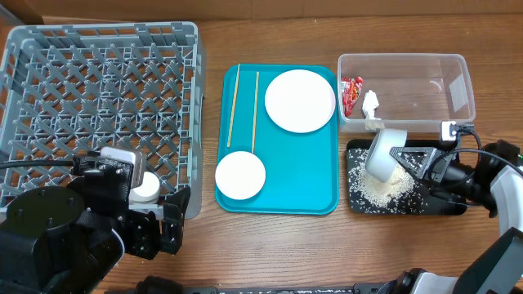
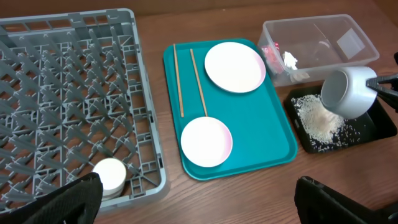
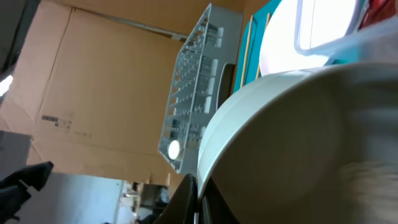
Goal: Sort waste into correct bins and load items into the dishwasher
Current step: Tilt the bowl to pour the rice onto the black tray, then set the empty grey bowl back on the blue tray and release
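The robot's right gripper will move over the teal tray's open space, which is to its left in the overhead view, then turn the bowl upright, lower it and let it go.
My right gripper (image 1: 413, 160) is shut on the rim of a pale bowl (image 1: 384, 153), tipped on its side above the black tray (image 1: 441, 204). A heap of rice (image 1: 384, 188) lies under it. In the right wrist view the bowl (image 3: 298, 143) fills the lower right of the frame, its rim pinched between the fingers (image 3: 189, 202). The clear tub (image 1: 462, 82) holds the red wrapper (image 1: 352, 94) and the tissue (image 1: 371, 102). My left gripper (image 2: 199, 211) hangs open and empty over bare table, by the dishwasher rack's (image 1: 98, 106) front right corner, where a white cup (image 1: 145, 189) sits.
A teal tray (image 1: 327, 196) in the middle carries the round plate (image 1: 300, 100), a second pale bowl (image 1: 240, 175) and two chopsticks (image 1: 233, 106) lying lengthwise. Loose rice grains are scattered across the black tray (image 2: 373, 124). Bare wood runs along the table's front.
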You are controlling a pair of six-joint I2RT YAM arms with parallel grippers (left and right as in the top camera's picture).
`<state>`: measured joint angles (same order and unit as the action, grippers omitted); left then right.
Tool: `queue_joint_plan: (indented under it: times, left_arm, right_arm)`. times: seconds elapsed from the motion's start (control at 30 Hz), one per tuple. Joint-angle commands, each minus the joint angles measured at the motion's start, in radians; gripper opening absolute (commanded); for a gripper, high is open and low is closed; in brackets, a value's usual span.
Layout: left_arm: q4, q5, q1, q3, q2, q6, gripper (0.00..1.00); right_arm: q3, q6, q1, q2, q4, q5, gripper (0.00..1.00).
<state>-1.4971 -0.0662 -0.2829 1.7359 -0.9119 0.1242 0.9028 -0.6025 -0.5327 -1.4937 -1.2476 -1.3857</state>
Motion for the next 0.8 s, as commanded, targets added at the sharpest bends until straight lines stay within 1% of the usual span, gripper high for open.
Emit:
queue_joint_plan:
  times: [0.0,0.03,0.07,0.1,0.13,0.17,0.2,0.23,0.27,0.3,0.37,0.4,0.43,0.47,0.5,0.57,0.6,0.67,0.77]
  left_arm:
    - [0.002,0.011,-0.006,0.001,0.002,0.007,1.00]
    - [0.002,0.011,-0.006,0.001,0.002,0.007,1.00]
    - [0.002,0.011,-0.006,0.000,0.002,0.007,1.00]
    - [0.002,0.011,-0.006,0.001,0.002,0.007,1.00]
    - [0.002,0.011,-0.006,0.001,0.002,0.007,1.00]
    - [0.002,0.011,-0.006,0.000,0.002,0.007,1.00]
    - [0.002,0.011,-0.006,0.001,0.002,0.007,1.00]
    - [0.002,0.011,-0.006,0.001,0.002,0.007,1.00]
    - [0.002,0.011,-0.006,0.001,0.002,0.007,1.00]
    - [0.002,0.011,-0.006,0.001,0.002,0.007,1.00]
    - [0.002,0.011,-0.006,0.001,0.002,0.007,1.00]
    - [0.002,0.011,-0.006,0.000,0.002,0.007,1.00]
    - [0.002,0.011,-0.006,0.001,0.002,0.007,1.00]
    - [0.002,0.011,-0.006,0.000,0.002,0.007,1.00]
    - [0.002,0.011,-0.006,0.001,0.002,0.007,1.00]
    - [0.002,0.011,-0.006,0.001,0.002,0.007,1.00]
    - [0.002,0.011,-0.006,0.001,0.002,0.007,1.00]
    - [0.002,0.011,-0.006,0.001,0.002,0.007,1.00]
    - [0.002,0.011,-0.006,0.001,0.002,0.007,1.00]
  right_arm:
    - [0.000,-0.110,-0.005,0.003,-0.035,-0.053,0.04]
    - [0.000,-0.065,-0.008,-0.002,0.005,-0.015,0.04]
    - [0.000,0.047,-0.012,-0.006,0.024,-0.007,0.04]
    - [0.000,0.116,-0.013,-0.008,0.013,-0.026,0.04]
    - [0.000,0.094,-0.013,-0.006,-0.021,-0.058,0.04]
    - [0.000,0.009,-0.010,0.002,-0.060,-0.081,0.04]
    - [0.001,-0.053,-0.008,0.006,-0.063,-0.070,0.04]
    - [0.001,-0.057,-0.008,0.006,-0.037,-0.040,0.04]
    - [0.000,0.101,-0.015,-0.001,-0.010,-0.035,0.04]
    - [0.001,0.080,-0.014,0.000,-0.039,-0.074,0.04]
    - [0.005,-0.088,-0.002,0.017,-0.095,-0.072,0.04]
    - [0.006,-0.112,0.000,0.021,-0.087,-0.043,0.04]
    - [0.006,-0.069,0.000,0.021,-0.066,-0.025,0.04]
    - [0.006,0.012,0.000,0.017,-0.073,-0.031,0.04]
    - [0.009,0.010,0.000,0.018,-0.093,-0.033,0.04]
    - [0.021,-0.095,0.009,0.030,-0.135,0.032,0.04]
    - [0.024,-0.092,0.009,0.034,-0.123,0.080,0.04]
    - [0.027,-0.017,0.009,0.034,-0.116,0.136,0.04]
    - [0.046,-0.015,0.012,0.035,-0.150,0.174,0.04]
